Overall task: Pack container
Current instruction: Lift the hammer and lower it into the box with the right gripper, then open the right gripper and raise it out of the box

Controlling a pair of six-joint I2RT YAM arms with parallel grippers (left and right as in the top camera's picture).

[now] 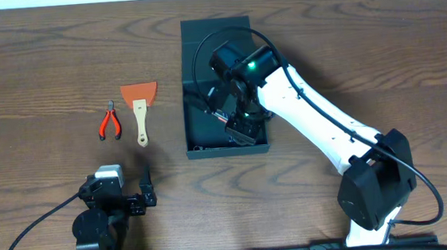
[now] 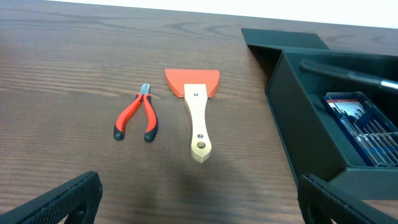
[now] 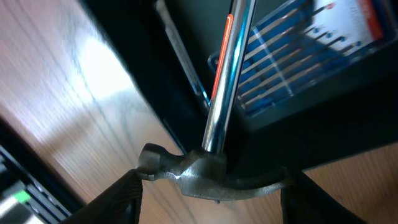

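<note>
My right gripper is going to turn to the right in the overhead view and move down next, to free the hammer along the container's near side point(image 1: 229, 148) point(image 3: 144, 81). The hammer's handle slants across.
The dark teal container point(image 1: 227, 149) lies open at the table's middle, its flap lid folded back at the far end. It also shows in the left wrist view point(image 2: 298, 124) and the right wrist view point(image 3: 298, 134). My right gripper point(image 1: 239, 124) reaches into its near end, shut on the head of a chrome hammer point(image 3: 208, 174). The hammer's shaft runs into the box over a blue screwdriver set point(image 3: 298, 56), which also shows in the left wrist view point(image 2: 364, 127). My left gripper point(image 2: 199, 208) is open and empty, raised above the table near the front edge point(image 1: 145, 191).
Red-handled pliers point(image 1: 110, 120) and an orange scraper with a wooden handle point(image 1: 140, 107) lie side by side on the wooden table left of the container. Both show ahead of my left gripper, the pliers point(image 2: 137, 117) and the scraper point(image 2: 196, 106).
</note>
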